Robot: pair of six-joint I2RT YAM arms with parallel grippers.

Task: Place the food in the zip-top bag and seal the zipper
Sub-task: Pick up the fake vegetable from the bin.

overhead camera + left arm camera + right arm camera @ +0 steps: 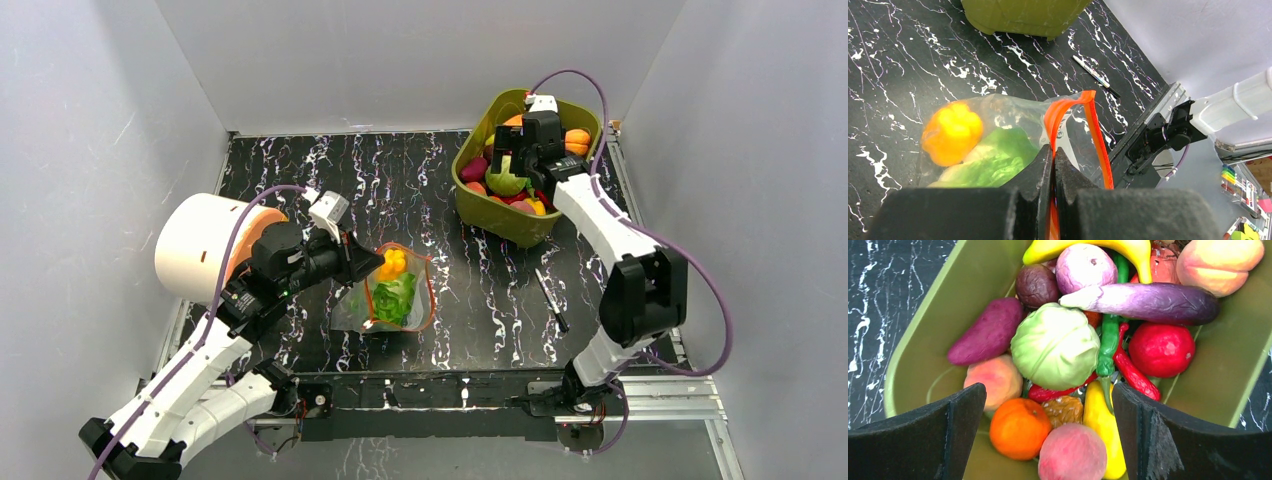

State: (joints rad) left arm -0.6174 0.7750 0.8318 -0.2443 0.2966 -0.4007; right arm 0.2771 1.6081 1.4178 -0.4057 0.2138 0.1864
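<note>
The purple eggplant lies below my right gripper, its length running from finger to finger, so the gripper turns and comes down around the purple eggplant's middle (pixel 1157 302) next.
The clear zip-top bag (pixel 395 295) lies mid-table with its orange-red zipper (pixel 1098 140) gaping open. Inside it are a yellow-orange pepper (pixel 952 132) and a green lettuce (pixel 995 162). My left gripper (pixel 1053 150) is shut on the near lip of the zipper strip, holding the mouth up. My right gripper (pixel 1048 405) hangs open above the olive-green tub (pixel 470 195) of toy food, over a green cabbage (pixel 1055 345), an orange (pixel 1019 427), a peach (pixel 1072 452) and a purple eggplant (pixel 1148 302). No slider tab shows.
A pen (pixel 551 299) lies on the black marbled table right of the bag. A white cylinder (pixel 205 245) stands at the left behind my left arm. White walls close in three sides.
</note>
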